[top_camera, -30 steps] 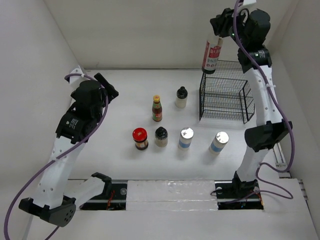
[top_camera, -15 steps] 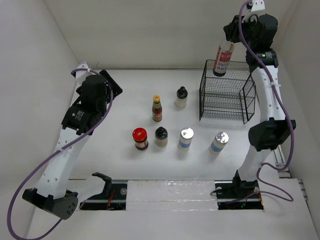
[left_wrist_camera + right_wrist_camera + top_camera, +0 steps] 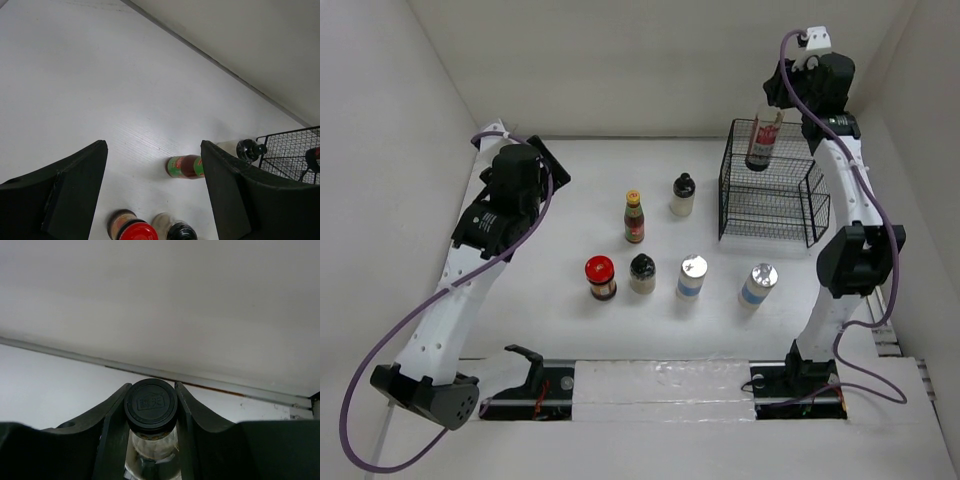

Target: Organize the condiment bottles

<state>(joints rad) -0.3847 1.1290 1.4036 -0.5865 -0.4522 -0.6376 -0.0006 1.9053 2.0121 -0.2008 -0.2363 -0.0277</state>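
Note:
I will next move the hanging bottle down with my right gripper to the basket's back corner [image 3: 739, 178], which is below the gripper and to its left in the top view, and let go of the bottle's cap.
My right gripper [image 3: 778, 103] is shut on the black cap [image 3: 150, 406] of a tall red-labelled sauce bottle [image 3: 762, 141], which hangs inside the back of the black wire basket [image 3: 770, 195]. My left gripper [image 3: 548, 172] is open and empty, high over the table's left side. On the table stand the other tall sauce bottle [image 3: 634, 217], the cream black-capped bottle [image 3: 682, 195], the red-lidded jar [image 3: 601, 277], the black-capped jar [image 3: 642, 272] and two silver-topped shakers [image 3: 691, 275] [image 3: 758, 284]. The left wrist view shows the sauce bottle [image 3: 186, 166], red-lidded jar [image 3: 130, 231] and black-capped jar [image 3: 172, 231].
White walls enclose the table at the back and both sides. The wire basket stands at the back right, close to the right arm's upright link [image 3: 850, 230]. The arm bases sit on a rail [image 3: 660, 385] at the near edge.
My right gripper has carried the tall bottle slightly right and down, from above the basket's back left corner into its back part. My left arm has swung further back and right.

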